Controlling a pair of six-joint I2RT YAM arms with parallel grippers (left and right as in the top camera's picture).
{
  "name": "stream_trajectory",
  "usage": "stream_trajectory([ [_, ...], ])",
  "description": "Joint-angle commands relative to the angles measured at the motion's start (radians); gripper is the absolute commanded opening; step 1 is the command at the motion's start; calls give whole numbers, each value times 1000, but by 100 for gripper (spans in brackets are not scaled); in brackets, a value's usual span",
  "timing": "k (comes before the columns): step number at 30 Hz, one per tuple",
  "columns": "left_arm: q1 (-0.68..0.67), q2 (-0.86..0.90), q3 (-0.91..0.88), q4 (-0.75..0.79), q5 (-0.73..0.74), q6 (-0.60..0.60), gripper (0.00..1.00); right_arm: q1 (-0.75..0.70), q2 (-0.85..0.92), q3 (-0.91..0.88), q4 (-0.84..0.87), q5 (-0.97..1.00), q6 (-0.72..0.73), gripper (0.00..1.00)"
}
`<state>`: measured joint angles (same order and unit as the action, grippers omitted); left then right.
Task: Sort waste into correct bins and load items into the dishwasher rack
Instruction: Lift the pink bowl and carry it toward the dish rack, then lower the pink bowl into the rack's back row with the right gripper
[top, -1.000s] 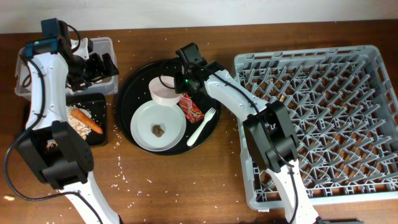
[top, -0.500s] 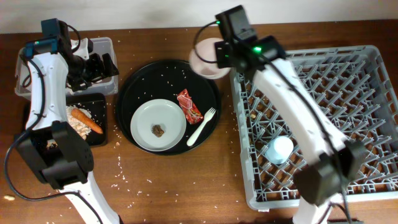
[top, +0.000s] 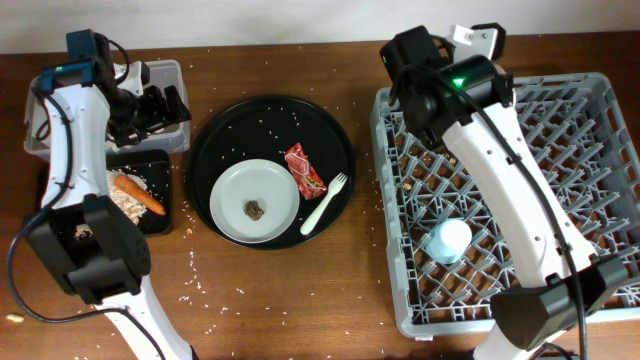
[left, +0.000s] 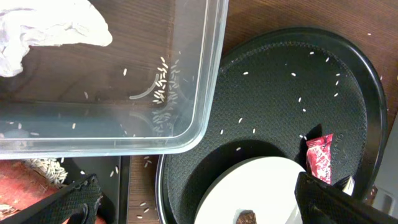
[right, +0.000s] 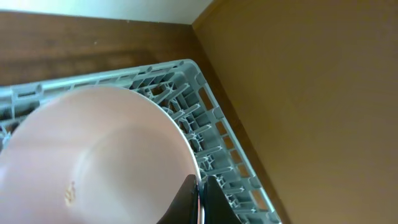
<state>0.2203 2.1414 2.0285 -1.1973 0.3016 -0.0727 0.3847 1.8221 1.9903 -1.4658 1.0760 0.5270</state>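
Note:
I should next move my right gripper left in the overhead view, lower and release the bowl in the rack's far corner slots below it, clear of the cup (top: 448, 240).
My right gripper (right: 200, 186) is shut on the rim of the pale pinkish-white bowl (right: 93, 162) and holds it tilted above the grey dishwasher rack (right: 214, 127). In the overhead view the right arm is over the rack's (top: 560, 150) far left corner, and the light blue cup (top: 448, 240) stands in the rack. My left gripper (left: 205, 205) is open and empty between the clear tub (left: 186, 134) and the white plate (top: 255, 202). The plate carries a brown chunk (top: 255, 209). The red wrapper (top: 306, 171) and white fork (top: 323, 203) lie beside it. The napkin (left: 50, 28) lies in the tub.
The plate, wrapper and fork rest on a large round black tray (top: 230, 120). A shallow black rectangular tray (top: 158, 160) at the left holds the orange carrot (top: 138, 194) and rice scraps (top: 122, 200). Rice grains are scattered over the wooden table (top: 250, 290).
My right arm has lifted the bowl off the round black tray and carried it right, over the rack's far left corner. The left arm has not moved.

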Motion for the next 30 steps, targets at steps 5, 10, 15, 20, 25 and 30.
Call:
stream_trajectory([
  [5, 1, -10, 14, -1, -3, -6, 99, -6, 4, -2, -50, 96, 68, 4],
  [10, 0, -10, 14, -1, -3, -6, 99, -6, 4, -2, -45, 121, -91, 4],
  [15, 1, -10, 14, -1, -3, -6, 99, -6, 4, -2, -42, 197, -255, 4],
  [20, 1, -10, 14, -1, -3, -6, 99, -6, 4, -2, -16, 345, -396, 4],
  [25, 0, -10, 14, 0, -3, -6, 99, -6, 29, -2, 48, 262, -520, 4],
  [30, 0, -10, 14, -1, -3, -6, 99, -6, 148, -2, 153, 150, -684, 4],
])
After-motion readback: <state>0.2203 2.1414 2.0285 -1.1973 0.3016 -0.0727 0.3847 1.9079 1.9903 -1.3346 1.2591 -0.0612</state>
